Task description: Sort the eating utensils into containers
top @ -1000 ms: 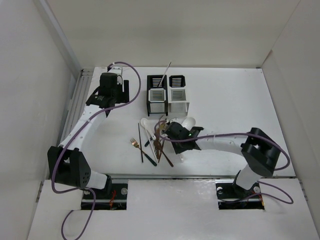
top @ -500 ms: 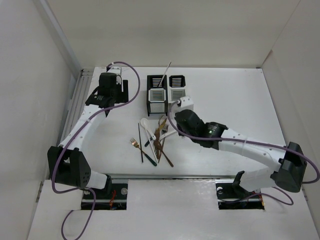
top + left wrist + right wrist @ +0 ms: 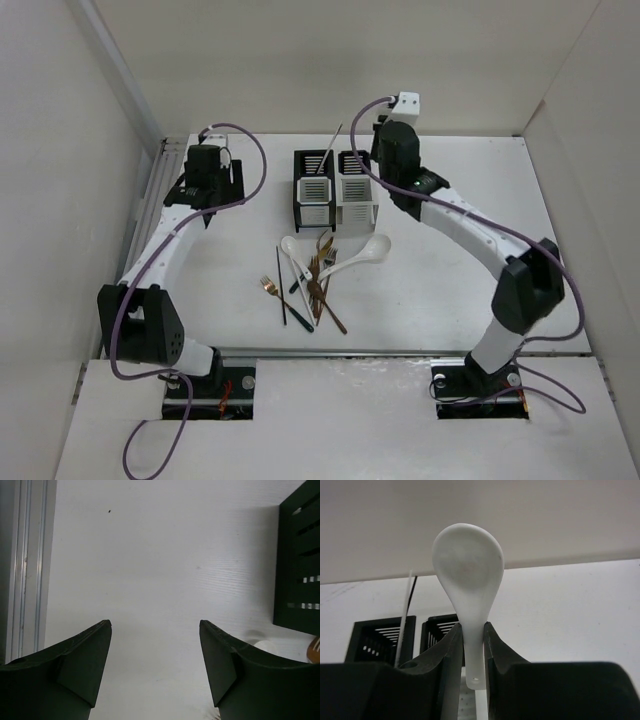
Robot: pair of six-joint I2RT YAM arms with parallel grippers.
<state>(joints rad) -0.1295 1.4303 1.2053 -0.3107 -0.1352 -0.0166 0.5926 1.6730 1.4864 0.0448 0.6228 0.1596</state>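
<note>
My right gripper shifts left in the top view and down to the white caddy's open back section [image 3: 353, 163] [image 3: 439, 631] next, to release.
My right gripper [image 3: 381, 150] is raised over the back of the containers, shut on the handle of a white ceramic soup spoon [image 3: 469, 565], bowl pointing up. In the right wrist view the jaws [image 3: 473, 628] pinch the handle above the slotted caddy tops [image 3: 439, 631]. The black caddy [image 3: 313, 192] holds a thin white stick [image 3: 331, 148]; the white caddy [image 3: 358, 192] is joined to its right. Several utensils [image 3: 312, 278] lie piled in front, with white spoons [image 3: 366, 252] among them. My left gripper [image 3: 207, 178] is open and empty left of the caddies; its fingers [image 3: 85, 655] hang above bare table.
A metal rail [image 3: 155, 200] runs along the table's left edge and also shows in the left wrist view [image 3: 22, 565]. The black caddy's side [image 3: 300, 565] is at that view's right edge. White walls enclose the table on three sides.
My right arm has lifted a white spoon from the pile and swung it up and back to above the caddies. My left gripper shifted slightly left.
</note>
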